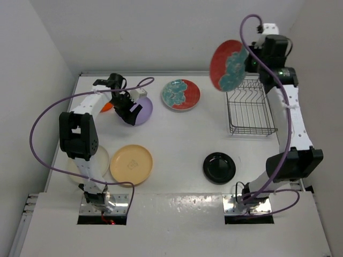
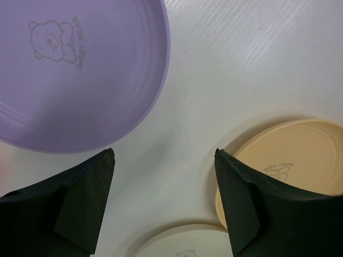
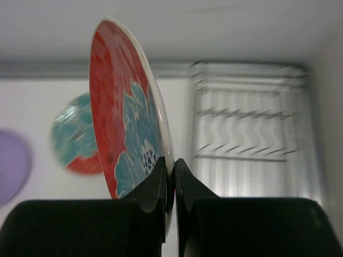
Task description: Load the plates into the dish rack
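Observation:
The rack's empty wall-side slots are below, toward the right in the wrist view, so I next need to move my right gripper over them, lower the red plate in and release.
My right gripper [image 1: 250, 62] is shut on the rim of a red plate with teal flowers [image 1: 229, 65] and holds it on edge in the air, just left of the dark wire dish rack [image 1: 251, 110]. The wrist view shows the gripper [image 3: 171, 163] pinching that plate [image 3: 128, 123], with the rack [image 3: 249, 134] empty to the right. My left gripper [image 1: 126, 107] is open and empty over the lavender plate [image 1: 143, 111]; in its wrist view the gripper [image 2: 163, 155] hovers beside the lavender plate [image 2: 80, 69]. A second red and teal plate [image 1: 181, 94] lies flat.
The pale yellow plate [image 1: 131, 164] and the cream-white plate [image 1: 91, 163] lie at the near left, the cream one partly under the left arm. The black plate [image 1: 219, 167] lies near centre-right. The small orange plate [image 1: 106, 106] peeks out behind the left gripper. Walls close in on three sides.

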`<state>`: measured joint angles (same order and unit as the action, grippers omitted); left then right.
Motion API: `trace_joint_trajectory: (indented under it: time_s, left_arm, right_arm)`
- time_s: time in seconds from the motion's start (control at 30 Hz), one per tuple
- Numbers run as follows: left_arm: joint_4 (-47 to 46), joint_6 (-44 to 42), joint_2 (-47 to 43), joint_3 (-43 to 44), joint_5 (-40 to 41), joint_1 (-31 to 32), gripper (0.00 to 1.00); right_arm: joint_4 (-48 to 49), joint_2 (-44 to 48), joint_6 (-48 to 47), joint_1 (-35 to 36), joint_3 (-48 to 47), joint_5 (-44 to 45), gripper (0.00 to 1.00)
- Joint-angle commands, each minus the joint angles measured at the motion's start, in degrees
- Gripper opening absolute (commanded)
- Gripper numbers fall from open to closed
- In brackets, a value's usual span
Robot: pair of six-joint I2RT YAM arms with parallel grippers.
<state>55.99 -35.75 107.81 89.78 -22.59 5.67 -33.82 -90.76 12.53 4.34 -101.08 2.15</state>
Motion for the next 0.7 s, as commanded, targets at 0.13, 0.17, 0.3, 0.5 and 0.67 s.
trace_joint_trajectory:
  time_s: [0.13,0.17,0.3,0.5,0.67]
  left_arm:
    - [-0.5,-1.1,0.2,1.8,3.6,2.2,0.8]
    - [-0.5,-1.1,0.7,1.8,3.0,2.2,0.8]
    - [-0.5,-0.5,1.4,1.8,3.0,2.2,0.8]
    - [-0.5,0.2,3.3,1.8,3.0,2.2,0.8]
    - [-0.5,1.3,4.5,2.3,3.0,2.2,0.8]
  right_arm:
    - [18.3,-2.1,-16.6,-14.6,-3.5,20.5,0.0]
    - [21.3,-3.0,-19.2,-15.1,-3.4,20.7,0.0]
    - [30.2,-4.4,-27.4,-17.6,0.2,23.2,0.0]
    - [37.7,-8.2,-30.8,-19.2,3.3,19.9,0.0]
    - [40.2,-11.1,-32.3,-19.0,2.6,19.8,0.0]
